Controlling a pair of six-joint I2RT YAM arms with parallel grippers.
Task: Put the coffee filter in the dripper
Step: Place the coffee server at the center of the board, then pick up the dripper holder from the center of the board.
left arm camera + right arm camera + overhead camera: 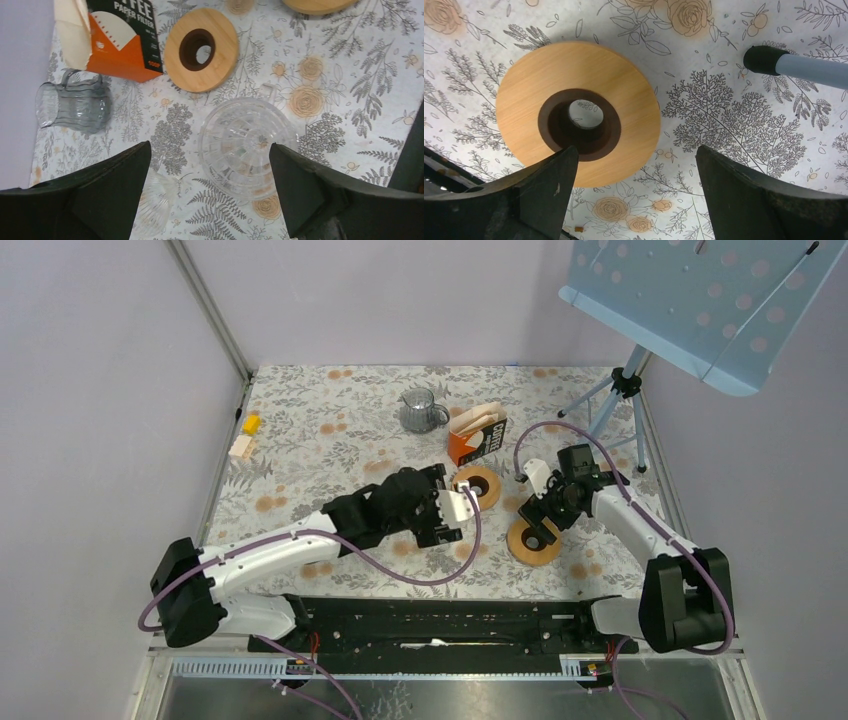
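Observation:
My right gripper is open and has the wooden ring's rim (553,541) (639,127) by the tripod foot between its fingers. It will lower onto that rim next, with one finger going into the ring's hole.
A clear glass dripper (245,147) stands upright on the floral table, between my left gripper's fingers and below them. My left gripper (209,150) is open and empty; in the top view (448,510) it hovers at mid table and hides the dripper. The orange coffee filter box (122,42) stands open with paper filters (74,25) sticking out; it also shows in the top view (477,436). My right gripper (635,150) is open and empty just above the table, beside a wooden ring (578,112). It shows in the top view (542,508).
A second clear ribbed glass piece (150,200) lies by the left finger. A wooden ring (201,49) lies next to the box. A glass pitcher (420,410) stands at the back. A tripod foot (769,60) and blue board (700,300) are at the right. Small blocks (245,435) lie far left.

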